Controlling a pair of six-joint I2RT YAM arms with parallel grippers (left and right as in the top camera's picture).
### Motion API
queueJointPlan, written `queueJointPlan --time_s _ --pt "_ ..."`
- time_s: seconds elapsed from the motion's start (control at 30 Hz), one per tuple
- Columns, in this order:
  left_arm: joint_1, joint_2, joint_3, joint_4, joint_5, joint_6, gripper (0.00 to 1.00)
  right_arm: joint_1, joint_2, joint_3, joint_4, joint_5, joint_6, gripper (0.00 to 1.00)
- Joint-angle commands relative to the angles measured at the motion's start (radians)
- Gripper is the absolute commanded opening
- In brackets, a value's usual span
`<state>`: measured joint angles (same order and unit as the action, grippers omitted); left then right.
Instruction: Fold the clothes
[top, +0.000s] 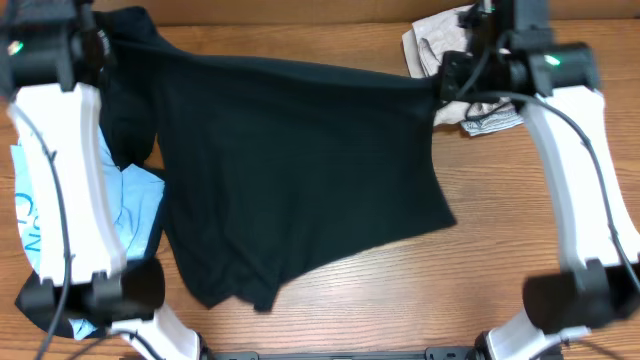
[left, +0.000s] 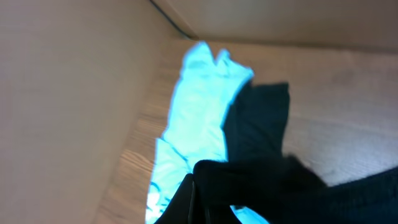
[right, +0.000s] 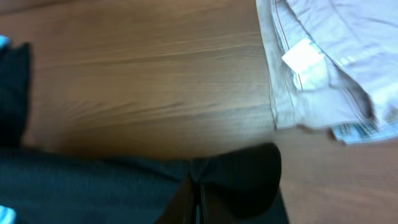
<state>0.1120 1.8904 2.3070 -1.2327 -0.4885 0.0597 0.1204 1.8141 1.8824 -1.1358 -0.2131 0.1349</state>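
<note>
My right gripper brings the black corner down onto the rest of the black garment beside the beige folded pieces next and releases it there, since that spot lies below the gripper.
A large plain black garment hangs stretched between my two grippers above the wooden table. My left gripper is shut on its top left corner; the left wrist view shows the black fabric bunched at the jaws. My right gripper is shut on the top right corner, with black cloth pinched in the jaws. A light blue printed T-shirt lies at the left, partly under the black garment; it also shows in the left wrist view.
Beige folded pieces lie at the back right by the right arm, seen with a white tag in the right wrist view. A small striped cloth lies next to them. A light wall borders the table's left side.
</note>
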Motion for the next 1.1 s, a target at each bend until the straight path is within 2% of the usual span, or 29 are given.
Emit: queueJointPlan --time_s 0.0,0.17,0.43,0.7,1.07 --pt "0.014 0.083 0.006 0.005 0.071 0.008 0.04 -0.009 0.098 -0.005 0.054 0.054 -0.008 0.04" --pt "0.012 0.236 0.006 -0.064 0.314 0.002 0.04 -0.011 0.204 -0.005 0.103 0.055 -0.005 0.04" --pt "0.011 0.404 0.006 -0.214 0.565 -0.049 0.04 -0.011 0.262 -0.007 0.076 0.097 -0.006 0.04" --pt "0.004 0.52 0.005 -0.377 0.582 -0.036 0.04 -0.011 0.291 -0.018 0.037 0.112 -0.01 0.04" --pt "-0.016 0.469 0.005 -0.457 0.552 -0.011 0.04 -0.011 0.291 -0.102 0.031 0.126 -0.013 0.04"
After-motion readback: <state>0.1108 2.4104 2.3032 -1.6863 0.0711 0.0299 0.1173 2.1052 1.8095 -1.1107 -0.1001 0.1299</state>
